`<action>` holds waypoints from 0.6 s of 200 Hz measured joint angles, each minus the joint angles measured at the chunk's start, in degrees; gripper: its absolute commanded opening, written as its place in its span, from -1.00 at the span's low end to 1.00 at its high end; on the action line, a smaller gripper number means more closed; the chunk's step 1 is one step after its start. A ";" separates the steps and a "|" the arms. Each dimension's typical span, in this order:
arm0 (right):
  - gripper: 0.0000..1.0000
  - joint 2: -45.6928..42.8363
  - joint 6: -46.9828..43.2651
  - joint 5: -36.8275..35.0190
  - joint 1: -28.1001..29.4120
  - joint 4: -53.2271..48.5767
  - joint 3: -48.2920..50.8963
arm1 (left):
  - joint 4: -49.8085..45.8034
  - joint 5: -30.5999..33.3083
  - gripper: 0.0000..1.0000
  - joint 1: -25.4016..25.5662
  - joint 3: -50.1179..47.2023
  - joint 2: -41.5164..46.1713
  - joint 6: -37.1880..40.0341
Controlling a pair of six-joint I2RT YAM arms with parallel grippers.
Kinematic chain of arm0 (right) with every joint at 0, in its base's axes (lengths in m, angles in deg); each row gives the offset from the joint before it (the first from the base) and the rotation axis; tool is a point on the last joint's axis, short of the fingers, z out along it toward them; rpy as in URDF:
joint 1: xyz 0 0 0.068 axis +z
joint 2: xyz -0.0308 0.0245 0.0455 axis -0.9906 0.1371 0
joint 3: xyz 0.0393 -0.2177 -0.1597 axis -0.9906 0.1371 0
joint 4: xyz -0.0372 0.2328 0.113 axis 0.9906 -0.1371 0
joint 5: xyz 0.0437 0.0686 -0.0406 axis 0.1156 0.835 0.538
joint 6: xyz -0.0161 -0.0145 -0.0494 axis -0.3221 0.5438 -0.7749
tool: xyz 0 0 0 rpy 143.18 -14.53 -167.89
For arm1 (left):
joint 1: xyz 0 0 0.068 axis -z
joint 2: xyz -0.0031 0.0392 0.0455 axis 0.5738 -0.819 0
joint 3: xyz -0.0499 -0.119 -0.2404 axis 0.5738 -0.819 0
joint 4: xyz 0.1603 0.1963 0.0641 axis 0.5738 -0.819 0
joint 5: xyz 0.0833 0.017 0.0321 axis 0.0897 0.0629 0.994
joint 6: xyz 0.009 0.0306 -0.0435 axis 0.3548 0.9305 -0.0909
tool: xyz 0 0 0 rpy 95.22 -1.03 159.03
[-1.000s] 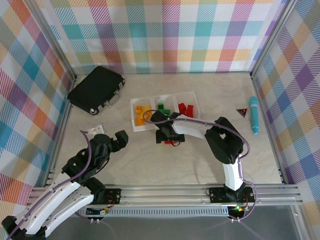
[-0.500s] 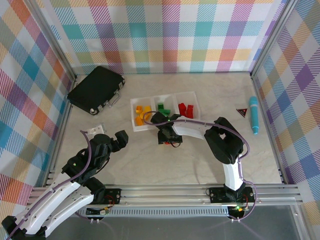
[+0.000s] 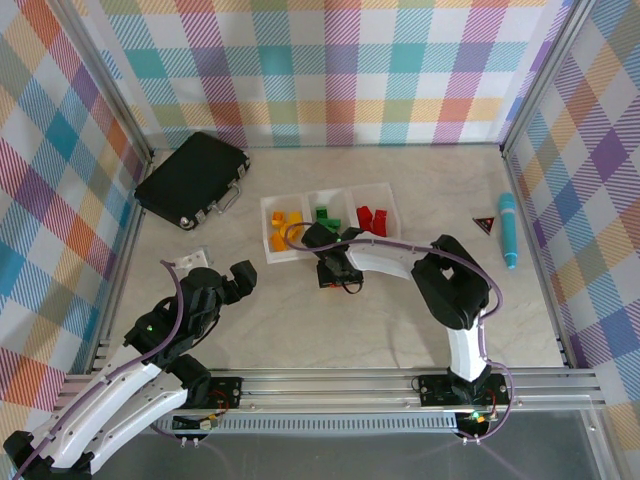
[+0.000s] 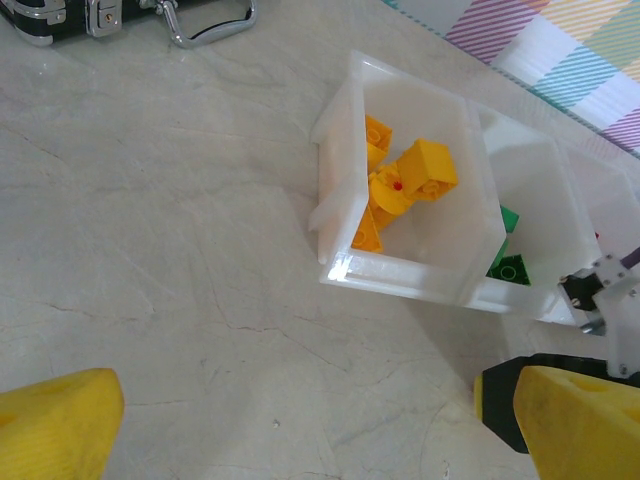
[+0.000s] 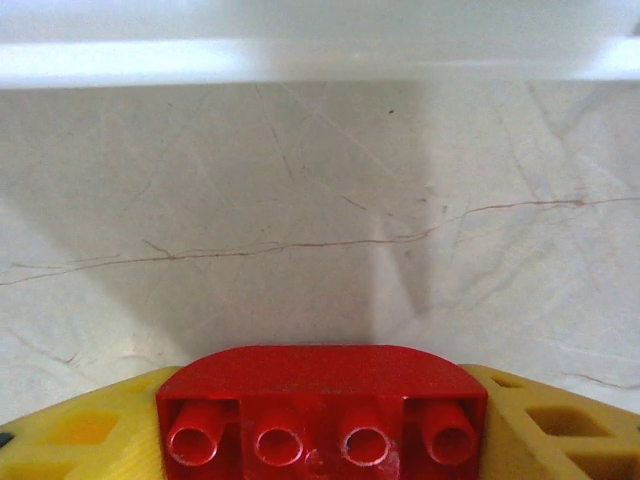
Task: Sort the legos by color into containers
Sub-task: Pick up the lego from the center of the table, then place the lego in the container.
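The bin of red legos stands outward, so I will next raise my right gripper outward over the bin's near side, lower it, and release the matching red lego inside.
A red lego (image 5: 320, 400), its top studs facing the camera, is clamped between the yellow fingers (image 5: 560, 420) of my right gripper (image 5: 320, 415). That gripper (image 3: 335, 268) hovers just in front of the tray of three clear bins (image 3: 300, 252), whose near wall (image 5: 320, 60) crosses the top of the right wrist view. The left bin (image 4: 400, 275) holds yellow-orange legos (image 4: 405, 185), the middle one green legos (image 3: 325, 214), the right one red legos (image 3: 370, 218). My left gripper (image 3: 236, 280) is open over bare table, left of the tray, with nothing between its fingers (image 4: 50, 425).
A black hard case (image 3: 193, 180) lies at the back left. A blue pen (image 3: 508, 230) and a small dark triangle (image 3: 484, 223) rest near the right wall. A small white piece (image 3: 195, 258) sits by the left arm. Checked walls enclose the table.
My right gripper has closed on the red lego. The left arm has not moved.
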 measured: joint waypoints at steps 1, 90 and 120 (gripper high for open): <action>0.02 -0.24 -0.17 -0.11 0.00 -0.02 0.00 | 0.00 0.00 1.00 0.00 0.00 0.00 0.00; 0.02 -11.74 -11.82 -2.91 -10.91 -0.11 -4.33 | 1.38 -0.74 1.00 0.00 0.02 -4.50 0.24; 0.01 -9.60 -15.63 -0.94 -17.44 1.36 -6.86 | 1.57 -1.70 1.00 0.00 0.46 -6.49 0.57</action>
